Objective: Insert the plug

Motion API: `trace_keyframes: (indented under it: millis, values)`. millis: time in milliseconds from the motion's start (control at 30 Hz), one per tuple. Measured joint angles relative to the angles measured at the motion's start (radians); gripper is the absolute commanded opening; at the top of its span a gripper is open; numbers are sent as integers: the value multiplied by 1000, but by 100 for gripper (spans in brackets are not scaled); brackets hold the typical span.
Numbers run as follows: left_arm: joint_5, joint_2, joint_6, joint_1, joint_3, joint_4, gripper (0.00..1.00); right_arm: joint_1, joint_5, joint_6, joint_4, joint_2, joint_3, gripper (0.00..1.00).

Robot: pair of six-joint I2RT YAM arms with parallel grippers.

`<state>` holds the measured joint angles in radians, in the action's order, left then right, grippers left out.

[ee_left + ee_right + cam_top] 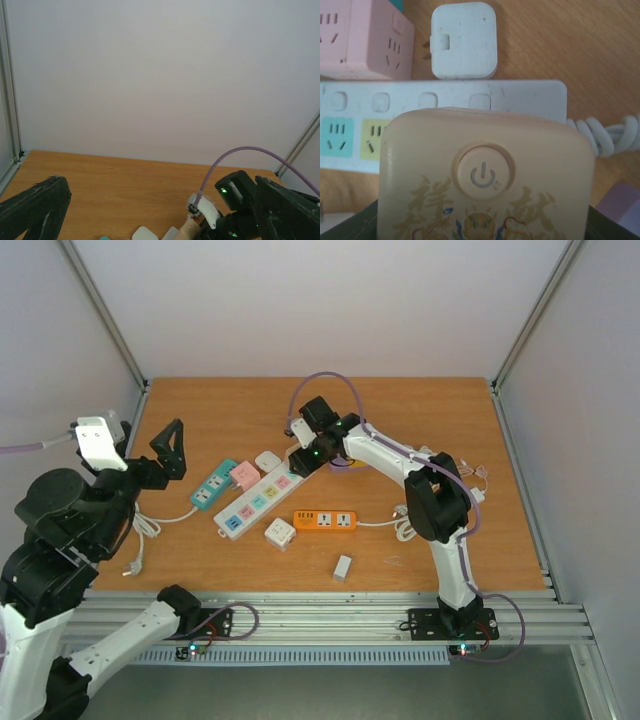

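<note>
Next, my right gripper goes down onto the cord end of the white power strip to release the plug there, since it already hangs over that end.
The plug (485, 180) is a cream cube with a power button and a printed pattern, and it fills the lower half of the right wrist view. My right gripper (304, 454) is shut on it, with only dark jaw edges showing at the bottom corners. It hangs over the right end of the white power strip (445, 102), which lies diagonally at mid-table (258, 502). Whether the plug touches the strip cannot be told. My left gripper (150, 447) is raised at the far left, wide open and holding nothing, its dark fingers (35, 207) spread apart.
Behind the strip lie a pink cube adapter (244, 475) and a small white adapter (266, 459). A teal strip (213, 485) lies to the left, an orange strip (325, 521) to the right. A white cube (279, 533) and a small white plug (343, 567) lie nearer the front.
</note>
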<state>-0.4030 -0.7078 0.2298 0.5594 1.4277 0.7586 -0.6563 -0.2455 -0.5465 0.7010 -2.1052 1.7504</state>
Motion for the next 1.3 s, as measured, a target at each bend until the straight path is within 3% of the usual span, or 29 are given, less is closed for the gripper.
trace_keyframes:
  millis: [633,1300]
  values:
    - [92,15,28,0,-27,11,99,0,-60,-42,78,-93,98,27]
    - [119,33,25,0,-76,-37,99,-24,17,-59,93,-119,118,27]
